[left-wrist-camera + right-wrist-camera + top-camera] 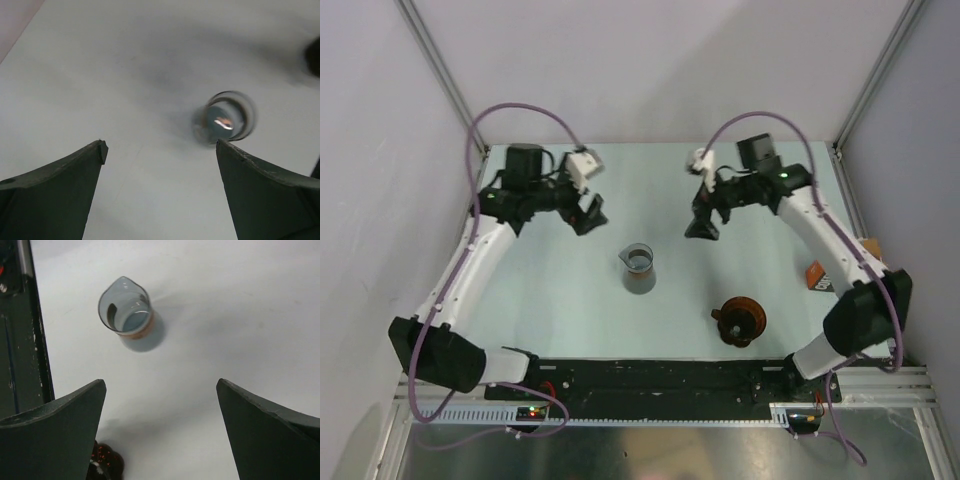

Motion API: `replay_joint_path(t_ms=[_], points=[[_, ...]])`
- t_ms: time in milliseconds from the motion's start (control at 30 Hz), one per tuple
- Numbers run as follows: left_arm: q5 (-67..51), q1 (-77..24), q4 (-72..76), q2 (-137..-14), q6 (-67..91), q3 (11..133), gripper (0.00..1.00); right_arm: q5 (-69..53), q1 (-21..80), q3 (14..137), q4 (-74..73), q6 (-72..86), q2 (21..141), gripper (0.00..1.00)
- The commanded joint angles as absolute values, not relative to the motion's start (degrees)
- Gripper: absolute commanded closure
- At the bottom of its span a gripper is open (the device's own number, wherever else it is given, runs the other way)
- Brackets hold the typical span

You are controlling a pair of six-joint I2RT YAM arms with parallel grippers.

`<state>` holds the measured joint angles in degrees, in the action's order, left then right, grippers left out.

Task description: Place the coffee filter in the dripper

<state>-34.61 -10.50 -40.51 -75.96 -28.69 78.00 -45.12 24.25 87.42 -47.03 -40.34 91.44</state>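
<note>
I will lower my left gripper back past the beaker onto the dripper's side handle [716, 314] next. The handle is below the gripper and to its right in the top view.
The dripper [740, 322], a dark reddish-brown cone with a small side handle, stands near the front right of the table. Inside its rim I see only the bare brown wall, with no coffee filter [743, 317]. A dark edge of the dripper [106, 463] peeks out beside my right gripper's lower left finger. My right gripper [702, 227] [161, 382] hangs open and empty, behind and left of the dripper. My left gripper [588, 214] [161, 145] hovers open and empty over the back left of the table.
A grey glass beaker [638, 268] [227, 117] [127, 312] stands mid-table between the arms. An orange-brown printed bag [817, 277] lies at the right edge by the right arm. A black rail [650, 378] runs along the near edge.
</note>
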Motion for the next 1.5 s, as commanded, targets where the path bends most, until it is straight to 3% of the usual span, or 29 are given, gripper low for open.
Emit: replay_joint_path(t_ms=[0, 333, 600, 1367, 1467], points=[[-33.87, -23.17, -39.59, -74.55, -34.21, 77.52, 0.02, -48.56, 16.12, 85.56, -49.19, -32.27, 83.54, 0.01], [-35.66, -45.99, -37.37, -88.92, -42.45, 77.72, 0.02, -43.98, 1.79, 77.45, -47.12, -20.39, 70.41, 0.01], [-31.62, -56.49, -22.03, -99.15, -39.23, 76.22, 0.17, -43.50, -3.47, 74.36, -46.07, -18.50, 63.60, 0.00], [-28.55, -63.61, -6.40, -107.87, -33.27, 70.42, 0.51, -45.75, -7.41, 72.39, -45.03, -16.46, 58.67, 0.01], [-27.72, -63.86, -3.70, -107.68, -32.11, 69.29, 0.59, -45.43, -7.53, 72.26, -44.78, -16.50, 58.94, 0.00]])
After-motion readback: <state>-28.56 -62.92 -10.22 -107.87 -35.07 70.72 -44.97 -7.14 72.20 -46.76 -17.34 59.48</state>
